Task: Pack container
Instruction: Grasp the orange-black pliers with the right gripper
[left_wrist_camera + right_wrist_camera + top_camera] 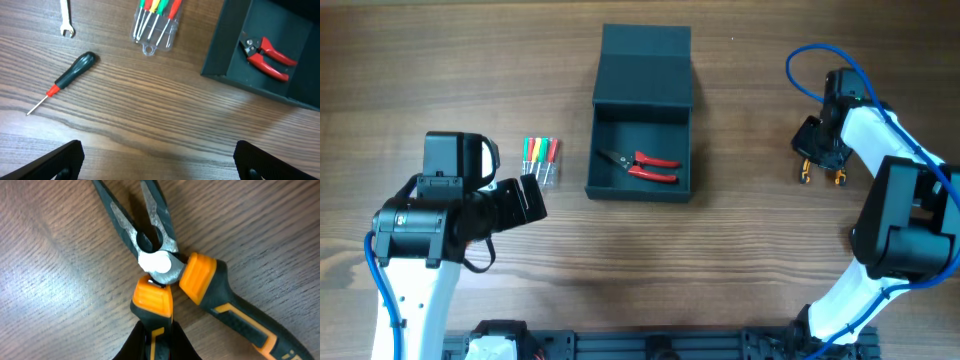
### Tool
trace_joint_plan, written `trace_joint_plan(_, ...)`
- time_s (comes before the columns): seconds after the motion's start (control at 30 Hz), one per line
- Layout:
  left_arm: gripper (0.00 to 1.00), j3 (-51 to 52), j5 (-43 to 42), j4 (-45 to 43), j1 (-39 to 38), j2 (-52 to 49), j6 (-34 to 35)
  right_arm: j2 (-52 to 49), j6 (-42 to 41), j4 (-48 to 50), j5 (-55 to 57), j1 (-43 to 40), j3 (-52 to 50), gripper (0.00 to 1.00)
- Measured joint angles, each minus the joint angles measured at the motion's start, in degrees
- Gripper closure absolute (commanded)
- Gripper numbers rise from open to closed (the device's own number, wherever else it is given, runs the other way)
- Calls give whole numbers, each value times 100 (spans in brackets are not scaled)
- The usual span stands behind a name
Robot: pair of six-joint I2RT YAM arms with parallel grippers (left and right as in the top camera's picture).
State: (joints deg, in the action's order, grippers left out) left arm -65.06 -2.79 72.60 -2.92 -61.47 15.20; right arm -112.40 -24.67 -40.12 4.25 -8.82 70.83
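Note:
My right gripper lifts the pliers (pixel 165 280) next, turns them over toward the container, lowers them onto the red-handled cutters and lets go, since the folded-back lid leaves it open.
The dark teal-grey container (pixel 608 150) stands open at the table's middle, its flap lid (pixel 646 55) folded back. Red-handled cutters (pixel 650 166) lie inside it; they also show in the left wrist view (pixel 267 56). My left gripper (pixel 157 162) is open and empty above bare wood, left of the container. My right gripper (pixel 156 342) is shut on one handle of the orange-and-black pliers (pixel 165 280), at the far right of the table (pixel 820 160). The pliers' jaws are spread open.
A clear pack of coloured small screwdrivers (pixel 540 160) lies left of the container, also in the left wrist view (pixel 155 22). A black-handled screwdriver with a red collar (pixel 67 77) and a small spanner (pixel 66 20) lie on the wood near it.

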Motion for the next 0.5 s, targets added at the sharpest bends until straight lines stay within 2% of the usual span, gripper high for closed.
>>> trace_joint_plan(0.13, 0, 0, 0, -35, 0, 0, 0, 57, 439, -763, -190, 260, 199, 96)
trace_joint_plan(0.27, 0, 0, 0, -39, 0, 0, 0, 442, 960, -1123, -308, 758, 514, 96)
trace_joint_plan(0.5, 0, 0, 0, -39, 0, 4, 0, 2031, 2485, -1766, -651, 2114, 1233, 96)
